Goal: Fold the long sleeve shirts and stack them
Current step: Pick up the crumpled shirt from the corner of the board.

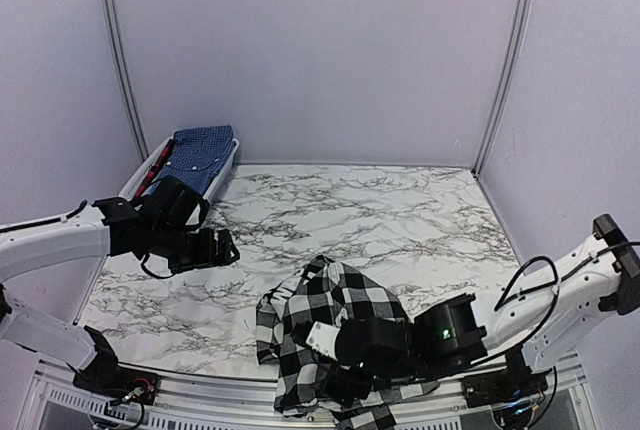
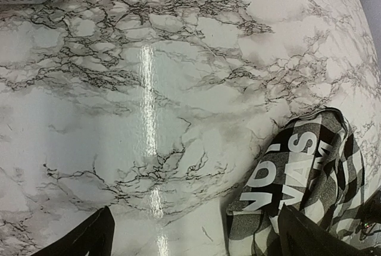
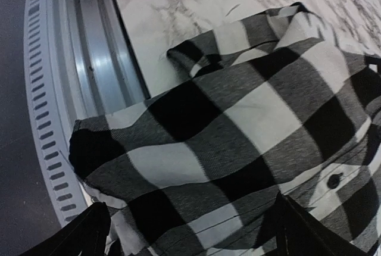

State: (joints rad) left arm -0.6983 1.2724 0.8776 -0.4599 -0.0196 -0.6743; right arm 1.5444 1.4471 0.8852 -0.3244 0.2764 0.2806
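My right gripper needs to move back and down toward the metal bar next, onto the checked shirt's front edge (image 1: 309, 402) (image 3: 124, 193).
The black-and-white checked shirt (image 1: 335, 305) lies crumpled at the table's front edge, and part of it hangs over the rail. It fills the right wrist view (image 3: 238, 125) and shows with white lettering in the left wrist view (image 2: 309, 166). My right gripper (image 1: 338, 368) is low over the shirt's front part. Its jaws are wide open (image 3: 190, 226) with cloth lying between the fingers. My left gripper (image 1: 218, 248) hovers open and empty (image 2: 193, 232) over bare marble, left of the shirt. The blue printed shirt (image 1: 200, 155) lies in the basket.
The white slotted basket (image 1: 135, 182) stands at the back left corner by the wall. The marble table (image 1: 400, 210) ends in a metal rail (image 3: 77, 59) along the front edge. Walls close in at the back and on both sides.
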